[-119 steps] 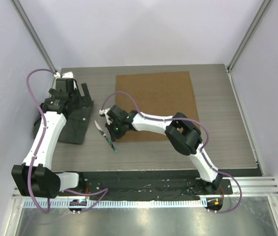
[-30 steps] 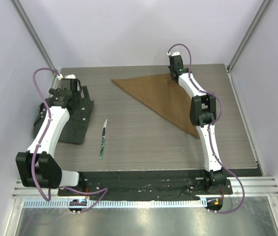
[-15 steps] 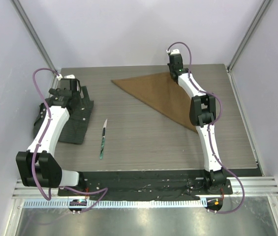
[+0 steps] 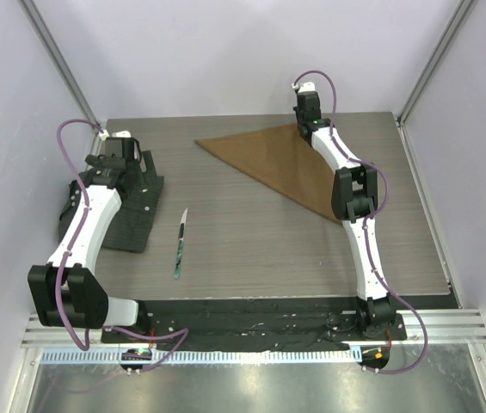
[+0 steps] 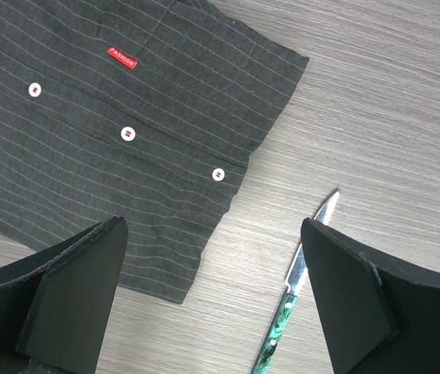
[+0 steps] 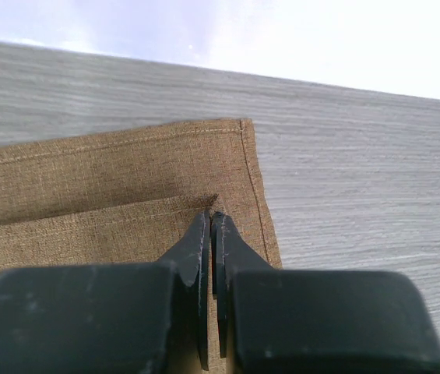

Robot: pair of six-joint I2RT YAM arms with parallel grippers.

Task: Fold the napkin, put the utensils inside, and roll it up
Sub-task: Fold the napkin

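Observation:
My right gripper will move the short upper tip outward onto the lower layer's hemmed corner (image 6: 244, 129) and release it.
The tan-brown napkin (image 4: 281, 163) lies folded into a triangle at the far right of the table, one point toward the near right. My right gripper (image 4: 304, 127) is at the fold's far right corner, shut on the upper layer's tip. In the right wrist view the jaws (image 6: 211, 214) pinch that tip just inside the lower layer's hemmed corner (image 6: 244, 156). One utensil shows, a knife (image 4: 180, 245) with a teal-green handle, alone at centre-left. My left gripper (image 4: 139, 162) hangs open above the table, with the knife (image 5: 297, 273) beside its right finger (image 5: 344, 296).
A dark striped cloth with white buttons (image 4: 131, 215) lies at the left edge, under the left arm (image 5: 126, 101). Bare wood-grain table (image 4: 251, 249) spreads between the knife and the napkin. Frame posts stand at the back corners.
Four seconds ago the napkin lay flat and square with my right gripper at its near-left corner. That corner now lies on the far right one. Over the last second my right gripper edged farther back, and the napkin's near right point drew back too.

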